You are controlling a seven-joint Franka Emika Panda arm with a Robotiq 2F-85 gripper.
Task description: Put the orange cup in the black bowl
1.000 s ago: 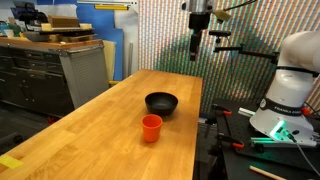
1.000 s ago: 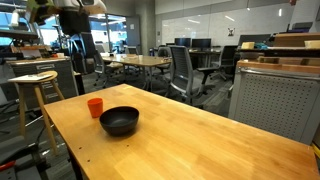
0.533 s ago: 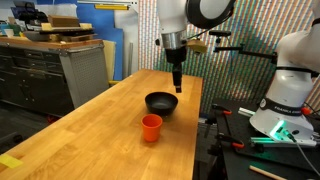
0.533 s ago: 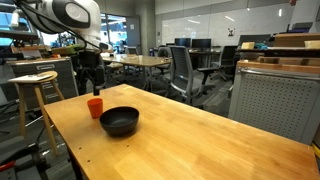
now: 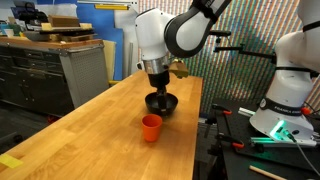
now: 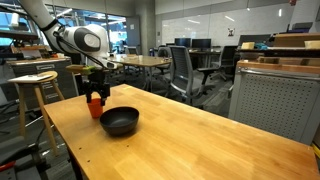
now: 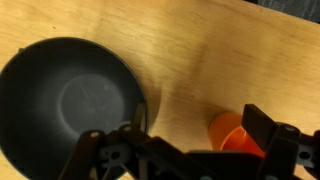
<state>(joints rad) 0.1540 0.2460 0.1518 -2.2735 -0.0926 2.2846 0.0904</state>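
The orange cup [image 5: 151, 127] is toward the right in the wrist view. My gripper will move that way next and go down with its fingers on both sides of the cup's rim nearest the bowl.
The orange cup [image 5: 151, 127] stands upright on the wooden table, near the black bowl [image 5: 167, 104]. Both show in the other exterior view too, the cup [image 6: 95, 108] beside the bowl [image 6: 119, 121]. My gripper [image 5: 157, 97] hangs low above them, open and empty; it also shows in an exterior view [image 6: 97, 92]. In the wrist view the bowl [image 7: 70, 100] fills the left and the cup [image 7: 233, 135] sits low right, just inside the right finger [image 7: 268, 130]. The gripper [image 7: 185, 150] spans the table between bowl and cup.
The long wooden table [image 5: 110, 125] has an edge close to the cup side. My own white robot base [image 5: 290, 85] stands beyond that edge. Cabinets [image 5: 60, 70] and a stool [image 6: 35, 95] stand off the table.
The arm has come down from high above the table's far end to just above the bowl and cup. The cup and bowl have not moved.
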